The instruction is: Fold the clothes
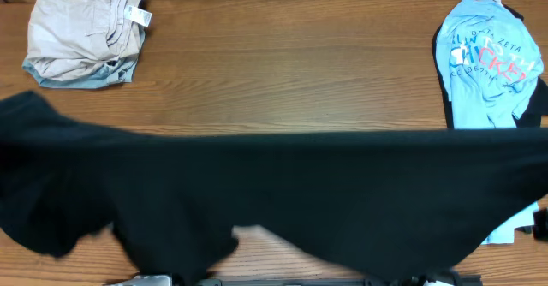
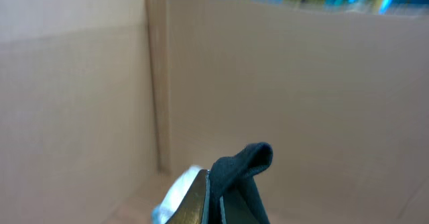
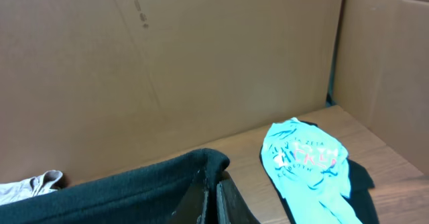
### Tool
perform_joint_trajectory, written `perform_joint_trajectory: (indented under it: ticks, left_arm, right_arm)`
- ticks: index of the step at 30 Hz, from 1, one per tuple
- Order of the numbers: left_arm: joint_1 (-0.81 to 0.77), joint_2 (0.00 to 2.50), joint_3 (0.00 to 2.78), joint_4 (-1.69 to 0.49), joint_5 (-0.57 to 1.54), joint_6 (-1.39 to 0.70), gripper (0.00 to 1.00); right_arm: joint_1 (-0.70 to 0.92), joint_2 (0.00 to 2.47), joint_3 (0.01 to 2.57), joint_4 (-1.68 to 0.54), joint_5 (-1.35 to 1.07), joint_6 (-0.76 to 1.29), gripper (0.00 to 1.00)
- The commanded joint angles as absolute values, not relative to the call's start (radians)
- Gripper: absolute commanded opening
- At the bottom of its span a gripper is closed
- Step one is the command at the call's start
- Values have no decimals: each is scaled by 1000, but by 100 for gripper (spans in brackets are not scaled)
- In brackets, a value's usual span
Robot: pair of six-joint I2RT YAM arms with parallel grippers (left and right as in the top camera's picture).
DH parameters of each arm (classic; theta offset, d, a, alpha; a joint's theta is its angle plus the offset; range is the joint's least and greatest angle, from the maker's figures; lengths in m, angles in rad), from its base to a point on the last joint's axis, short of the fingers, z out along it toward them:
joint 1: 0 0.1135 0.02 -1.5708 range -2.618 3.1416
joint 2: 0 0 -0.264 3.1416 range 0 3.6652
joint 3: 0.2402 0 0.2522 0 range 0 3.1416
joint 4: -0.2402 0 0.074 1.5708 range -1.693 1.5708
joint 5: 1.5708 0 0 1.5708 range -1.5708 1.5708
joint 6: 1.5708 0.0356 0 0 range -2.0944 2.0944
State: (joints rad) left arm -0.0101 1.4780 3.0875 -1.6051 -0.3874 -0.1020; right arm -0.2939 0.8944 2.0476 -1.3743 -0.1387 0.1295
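My right gripper moves down and outward to the bare wood beside the light blue T-shirt next. It releases the black garment's edge there, since that part is clear.
A large black garment [image 1: 282, 192] is held up and stretched across the whole width of the overhead view, hiding both arms and the front of the table. My left gripper [image 2: 213, 190] is shut on a bunched edge of the black garment [image 2: 244, 163], raised and facing a cardboard wall. My right gripper [image 3: 214, 190] is shut on another edge of the black garment [image 3: 120, 190], which stretches away to the left.
A folded beige garment [image 1: 86, 31] lies at the back left of the wooden table [image 1: 291, 72]. A light blue printed T-shirt [image 1: 484, 63] lies over dark cloth at the back right, also in the right wrist view [image 3: 308, 167]. Cardboard walls [image 3: 201, 63] surround the table.
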Motion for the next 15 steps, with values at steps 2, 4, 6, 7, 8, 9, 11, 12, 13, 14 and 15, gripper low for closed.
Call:
perform_joint_trajectory:
  ticks: [2,4,6,7,8,9,11,12,13,14,15]
  left_arm:
    - [7,1585,2988,-1638,-535,-129,4]
    - [7,1621,2941,-1638,-534,-133,4]
    - [7,1669,2901,-1636,-535,-139,4]
    - [7,1717,2877,-1626,-541,-138,4]
    - [8,1747,2866,-1620,-549,-138,4]
    - [8,1780,2856,-1615,-556,-138,4]
    - [8,1847,2844,-1602,-558,-135,4]
    - [8,1880,2840,-1594,-556,-135,4]
    - [8,1920,2838,-1585,-551,-135,4]
    - [8,1961,2838,-1570,-545,-135,4]
    - [8,1996,2838,-1557,-531,-134,4]
  right_arm:
    - [-304,936,1940,-1299,-102,123,4]
    - [-304,955,1880,-1260,-110,123,4]
    - [-304,986,1815,-1216,-130,123,4]
    - [-304,1026,1757,-1168,-163,124,4]
    - [-303,1054,1726,-1135,-184,126,4]
    - [-302,1085,1699,-1105,-201,126,4]
    - [-302,1157,1662,-1057,-220,126,4]
    - [-302,1198,1651,-1039,-228,126,4]
    - [-302,1250,1644,-1021,-231,126,4]
    - [-301,1306,1643,-1007,-230,126,4]
    - [-297,1348,1643,-995,-231,126,4]
